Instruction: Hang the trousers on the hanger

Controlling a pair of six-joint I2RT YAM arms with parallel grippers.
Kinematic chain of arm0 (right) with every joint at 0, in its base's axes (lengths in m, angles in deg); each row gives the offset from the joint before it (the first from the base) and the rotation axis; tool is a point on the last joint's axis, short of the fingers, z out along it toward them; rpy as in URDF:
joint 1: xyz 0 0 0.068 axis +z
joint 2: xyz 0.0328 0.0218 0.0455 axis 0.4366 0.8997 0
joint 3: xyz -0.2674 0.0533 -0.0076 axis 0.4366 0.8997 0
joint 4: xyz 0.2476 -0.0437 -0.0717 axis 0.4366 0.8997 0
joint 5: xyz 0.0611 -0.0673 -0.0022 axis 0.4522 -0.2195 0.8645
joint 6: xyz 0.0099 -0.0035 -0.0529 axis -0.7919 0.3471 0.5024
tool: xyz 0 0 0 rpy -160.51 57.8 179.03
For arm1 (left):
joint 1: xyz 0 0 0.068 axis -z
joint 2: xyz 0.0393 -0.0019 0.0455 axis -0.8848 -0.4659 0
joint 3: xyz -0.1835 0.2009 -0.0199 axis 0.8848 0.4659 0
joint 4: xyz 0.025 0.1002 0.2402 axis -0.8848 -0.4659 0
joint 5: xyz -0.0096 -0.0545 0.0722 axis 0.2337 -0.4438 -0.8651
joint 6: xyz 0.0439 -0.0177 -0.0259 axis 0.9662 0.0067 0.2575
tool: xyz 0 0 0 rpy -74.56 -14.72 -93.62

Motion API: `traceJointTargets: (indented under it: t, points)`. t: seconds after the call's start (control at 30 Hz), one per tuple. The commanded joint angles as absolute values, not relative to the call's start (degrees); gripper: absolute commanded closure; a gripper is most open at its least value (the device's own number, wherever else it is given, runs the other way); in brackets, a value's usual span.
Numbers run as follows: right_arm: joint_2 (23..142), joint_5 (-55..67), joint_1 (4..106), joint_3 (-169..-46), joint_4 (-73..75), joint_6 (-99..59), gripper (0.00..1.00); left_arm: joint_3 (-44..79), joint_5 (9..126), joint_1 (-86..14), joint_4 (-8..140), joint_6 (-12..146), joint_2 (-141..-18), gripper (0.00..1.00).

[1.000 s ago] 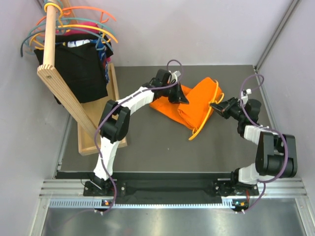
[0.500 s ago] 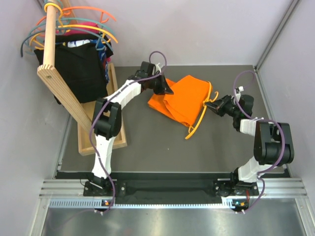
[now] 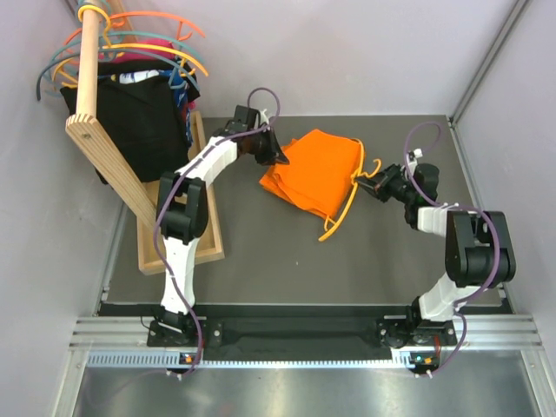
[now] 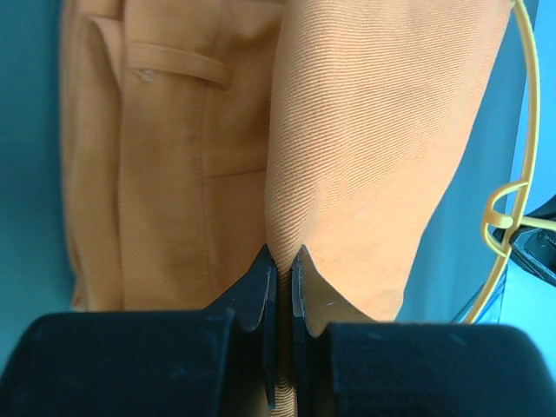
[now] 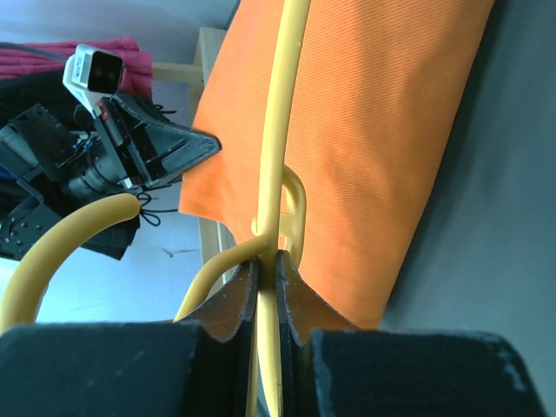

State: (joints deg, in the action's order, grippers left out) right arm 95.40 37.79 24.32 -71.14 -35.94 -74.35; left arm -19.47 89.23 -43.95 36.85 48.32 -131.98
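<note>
Next, my left gripper goes down toward the left in the top view, onto the trousers' layer with the belt loop (image 3: 272, 179) (image 4: 178, 165). It then releases the fold of the trousers, since that layer lies uncovered.
The orange trousers (image 3: 314, 170) lie folded at the middle back of the table, one layer draped over the amber-yellow hanger (image 3: 343, 208). At the cloth's left edge, my left gripper (image 3: 279, 159) is shut on a fold of the trousers (image 4: 347, 130); the fabric runs up between its fingertips (image 4: 261, 269). My right gripper (image 3: 372, 188) is shut on the hanger (image 5: 280, 156) near its hook, on the trousers' right side. Orange cloth (image 5: 365, 130) fills the right wrist view behind the yellow bar. Part of the hanger is hidden under the cloth.
A wooden rack (image 3: 95, 139) with a tray base (image 3: 174, 243) stands at the left, carrying black garments (image 3: 139, 113) and several coral and teal hangers (image 3: 148, 39). Walls close in the table at the back and right.
Both grippers have moved left and toward the back, carrying the trousers and hanger with them. The cloth now lies flatter and more spread over the hanger.
</note>
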Motion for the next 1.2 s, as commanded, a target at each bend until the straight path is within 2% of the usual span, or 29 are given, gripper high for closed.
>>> traceJointTargets:
  t: [0.0, 0.27, 0.4, 0.6, 0.87, 0.93, 0.97, 1.0, 1.03, 1.1, 1.13, 1.17]
  points:
    - [96.3, 36.8, 25.1, -73.3, -38.9, -73.8, 1.00, -24.6, 81.9, -47.3, 39.6, 51.1, -126.4, 1.00]
    - [100.3, 34.4, 28.0, -74.5, -41.6, -75.0, 1.00, -23.3, 80.3, -50.3, 39.0, 49.9, -127.4, 1.00]
    - [95.9, 31.8, 27.7, -74.2, -35.2, -70.9, 1.00, -21.3, 76.9, -50.5, 38.9, 52.3, -126.3, 1.00]
    - [99.0, 32.8, 27.0, -73.2, -40.9, -73.7, 1.00, -21.2, 82.6, -51.4, 38.9, 50.2, -131.7, 1.00]
    - [99.7, 33.9, 27.6, -78.1, -39.7, -73.5, 1.00, -17.7, 80.1, -51.2, 38.0, 50.7, -131.0, 1.00]
    - [100.3, 35.3, 28.5, -79.9, -38.3, -73.0, 1.00, -19.9, 79.2, -51.1, 35.7, 51.6, -131.7, 0.87]
    - [100.4, 35.5, 28.8, -81.3, -37.7, -72.6, 1.00, -20.6, 77.8, -50.8, 34.8, 52.0, -131.7, 0.76]
    - [100.5, 35.8, 28.9, -82.0, -37.3, -72.5, 1.00, -21.3, 76.2, -50.5, 32.7, 52.5, -131.1, 0.63]
    - [100.6, 36.6, 29.0, -82.5, -37.0, -72.8, 1.00, -22.4, 73.2, -49.5, 31.9, 54.1, -130.5, 0.41]
    - [100.3, 37.3, 29.0, -83.9, -36.0, -72.8, 1.00, -24.5, 70.4, -47.3, 29.6, 55.6, -128.9, 0.19]
    - [100.1, 38.2, 29.0, -84.3, -35.4, -72.1, 1.00, -25.3, 67.3, -46.5, 28.3, 56.6, -128.4, 0.04]
    - [99.7, 38.6, 29.0, -85.5, -33.3, -71.5, 1.00, -26.4, 65.5, -45.7, 26.9, 56.6, -128.1, 0.04]
